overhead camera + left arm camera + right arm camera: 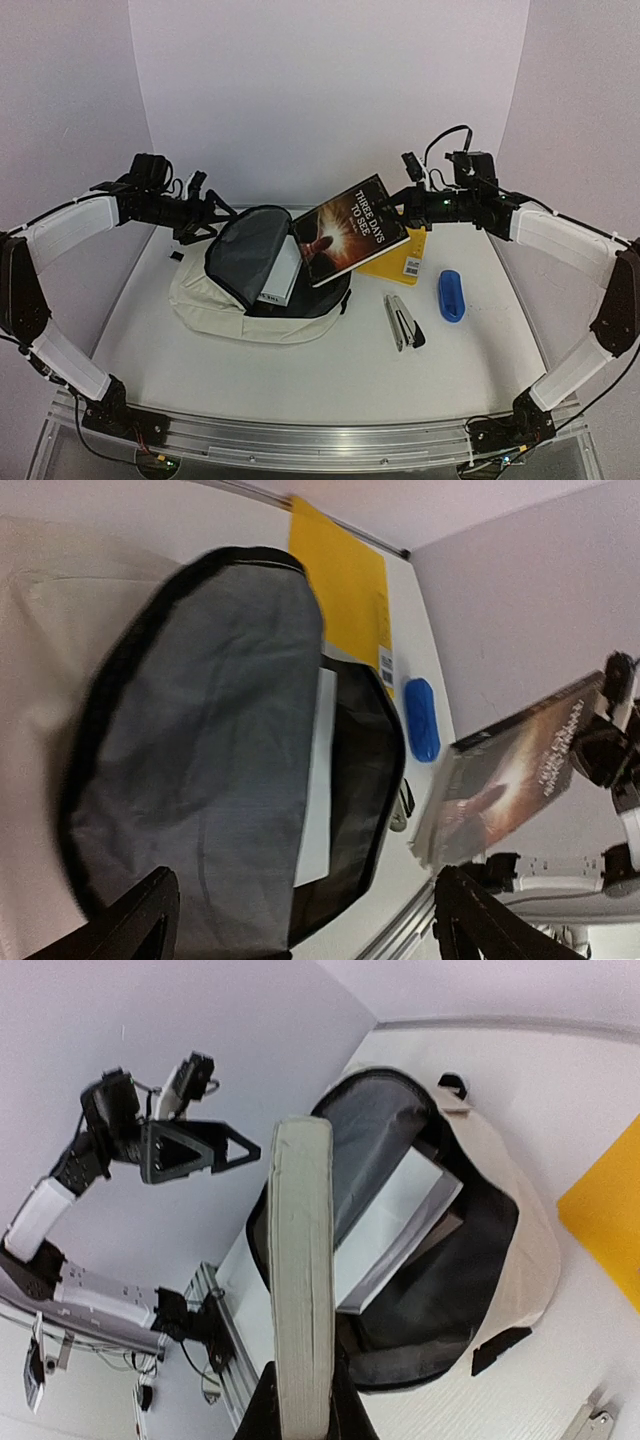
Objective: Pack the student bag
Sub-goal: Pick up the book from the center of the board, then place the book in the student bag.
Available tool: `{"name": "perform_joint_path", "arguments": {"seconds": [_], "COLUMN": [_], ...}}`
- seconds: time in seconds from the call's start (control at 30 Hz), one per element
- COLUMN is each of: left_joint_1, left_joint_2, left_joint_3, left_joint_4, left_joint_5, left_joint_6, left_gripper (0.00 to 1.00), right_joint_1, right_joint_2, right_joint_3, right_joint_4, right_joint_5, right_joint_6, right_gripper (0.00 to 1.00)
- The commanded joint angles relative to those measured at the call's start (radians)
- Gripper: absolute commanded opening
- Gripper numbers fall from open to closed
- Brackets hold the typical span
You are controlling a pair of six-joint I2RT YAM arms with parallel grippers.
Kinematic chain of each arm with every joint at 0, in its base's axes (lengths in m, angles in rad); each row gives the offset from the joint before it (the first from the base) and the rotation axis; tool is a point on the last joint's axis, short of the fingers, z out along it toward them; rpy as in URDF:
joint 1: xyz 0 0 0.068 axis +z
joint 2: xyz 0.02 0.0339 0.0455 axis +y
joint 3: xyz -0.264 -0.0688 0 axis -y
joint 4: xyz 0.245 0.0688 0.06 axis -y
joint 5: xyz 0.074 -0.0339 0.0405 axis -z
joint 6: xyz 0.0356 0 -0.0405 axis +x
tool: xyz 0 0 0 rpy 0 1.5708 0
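The flap leans over part of the opening, so I will next lower my open left gripper onto the flap's zipper edge (212,246) (88,723) just below it.
The student bag (205,300) is a cream backpack lying at centre-left, its main pocket open and its grey-lined flap (245,245) raised. A white book (283,270) lies inside the opening. My right gripper (408,205) is shut on a dark book titled "Three Days to See" (350,230), held tilted in the air over the right side of the opening. The right wrist view shows the book's page edge (303,1280) between the jaws and the bag (520,1220) beyond. My left gripper (205,215) is open and empty, just left of the flap (200,750).
A yellow envelope (405,258) lies right of the bag, partly under the held book. A blue case (451,295) and a stapler (404,322) lie further right and nearer. White walls close the back and both sides.
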Motion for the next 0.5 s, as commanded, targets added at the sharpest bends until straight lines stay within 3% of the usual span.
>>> {"name": "perform_joint_path", "arguments": {"seconds": [0.0,0.17,0.3,0.47], "left_joint_1": [0.102,0.114,0.115,0.114], "left_joint_2": [-0.032,0.019,0.054,0.078], "left_joint_3": [-0.081,-0.108,-0.114,-0.109], "left_joint_4": [0.023,0.03,0.055,0.047], "left_joint_5": [-0.125,-0.089,-0.05,-0.065], "left_joint_6": [-0.11,-0.124,-0.127,-0.124], "left_gripper": [0.89,0.86,0.61,0.57], "right_joint_1": [0.0,0.001,0.001,0.001], "right_joint_2": [-0.096,-0.116,-0.132,-0.137], "right_joint_3": [-0.019,-0.03,-0.036,-0.044], "right_joint_4": [0.216,0.214,0.213,0.215], "right_joint_5": [0.108,0.175,0.186,0.185], "right_joint_6": [0.218,0.243,0.245,0.248], "right_gripper": [0.0,0.0,0.0,0.0]}}
